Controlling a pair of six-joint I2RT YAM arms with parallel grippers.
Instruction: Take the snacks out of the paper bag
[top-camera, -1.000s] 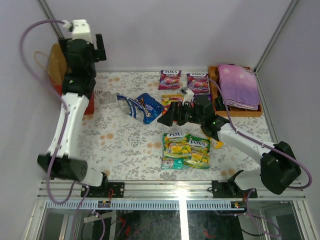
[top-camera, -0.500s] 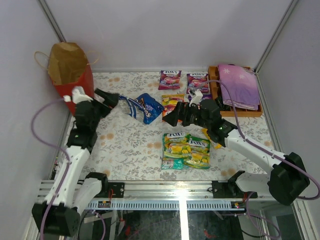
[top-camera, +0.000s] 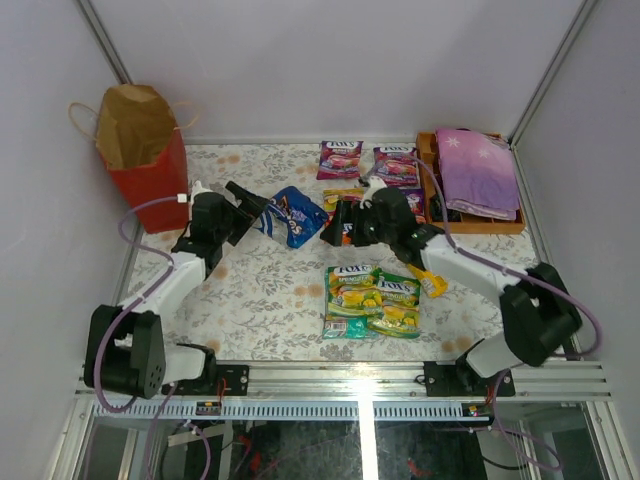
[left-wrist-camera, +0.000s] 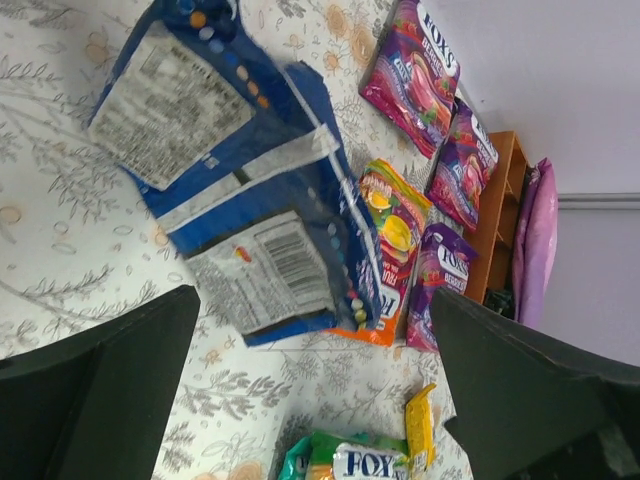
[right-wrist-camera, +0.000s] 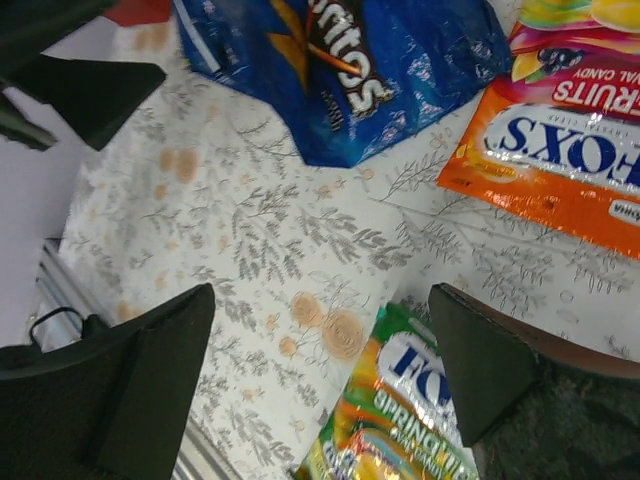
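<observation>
I should move my right gripper outward, across and down onto the Doritos bag's far edge next. That edge is uncovered and to the gripper's left in the top view.
The red paper bag (top-camera: 140, 150) stands upright at the back left, mouth open, its inside hidden. The snacks lie on the table: a blue Doritos bag (top-camera: 290, 213) (left-wrist-camera: 250, 200) (right-wrist-camera: 350, 70), purple pouches (top-camera: 340, 158) (left-wrist-camera: 415, 75), an orange pouch (top-camera: 345, 198) (right-wrist-camera: 560, 170), green-yellow pouches (top-camera: 372, 300) (right-wrist-camera: 410, 410) and a yellow bar (top-camera: 432, 283) (left-wrist-camera: 420, 425). My left gripper (top-camera: 250, 205) (left-wrist-camera: 315, 350) hangs open just left of the Doritos bag, holding nothing. Right of that bag, my right gripper (top-camera: 335, 225) (right-wrist-camera: 320, 360) is open and empty, low over the table.
A wooden tray (top-camera: 430, 150) at the back right holds a folded purple cloth (top-camera: 478, 170). White walls close in the table on three sides. The floral tablecloth (top-camera: 250, 290) shows bare at the front left.
My left arm has swung down from above the paper bag to low over the table beside the Doritos bag. My right gripper has shifted slightly back and left.
</observation>
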